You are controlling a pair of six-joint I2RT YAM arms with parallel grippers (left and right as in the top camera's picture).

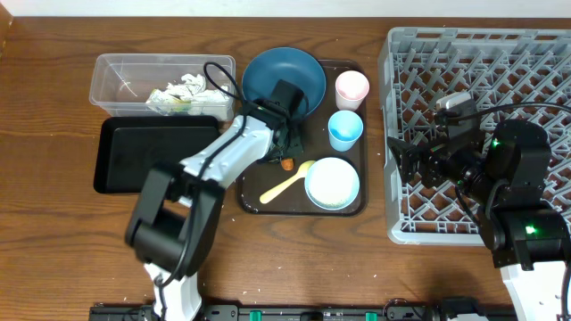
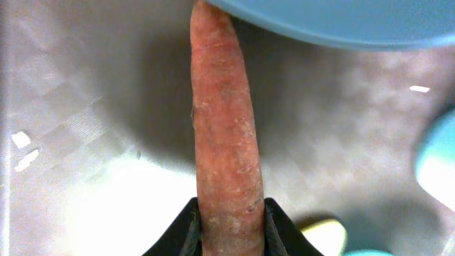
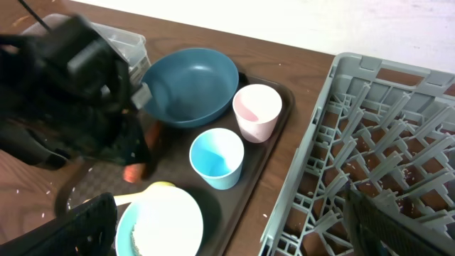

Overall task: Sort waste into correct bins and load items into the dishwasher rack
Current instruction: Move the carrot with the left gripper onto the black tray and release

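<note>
I should next release the carrot piece over the black tray (image 1: 161, 147), left of my left gripper in the overhead view.
My left gripper (image 1: 287, 150) is shut on the orange carrot piece (image 2: 224, 128), low over the brown serving tray just in front of the dark blue bowl (image 1: 284, 78). The carrot's end also shows in the overhead view (image 1: 287, 163) and the right wrist view (image 3: 135, 171). On the serving tray stand the pink cup (image 1: 351, 88), the light blue cup (image 1: 345, 129), the white bowl (image 1: 332, 183) and the pale yellow spoon (image 1: 284, 186). My right gripper (image 1: 401, 160) is open and empty at the left edge of the grey dishwasher rack (image 1: 482, 80).
The clear tub (image 1: 116, 71) at the back left holds crumpled white wrappers (image 1: 183, 89). The black tray (image 1: 143, 156) lies in front of it. The brown serving tray (image 1: 361, 203) sits between the bins and the rack. White rice grains (image 2: 21, 139) lie on it.
</note>
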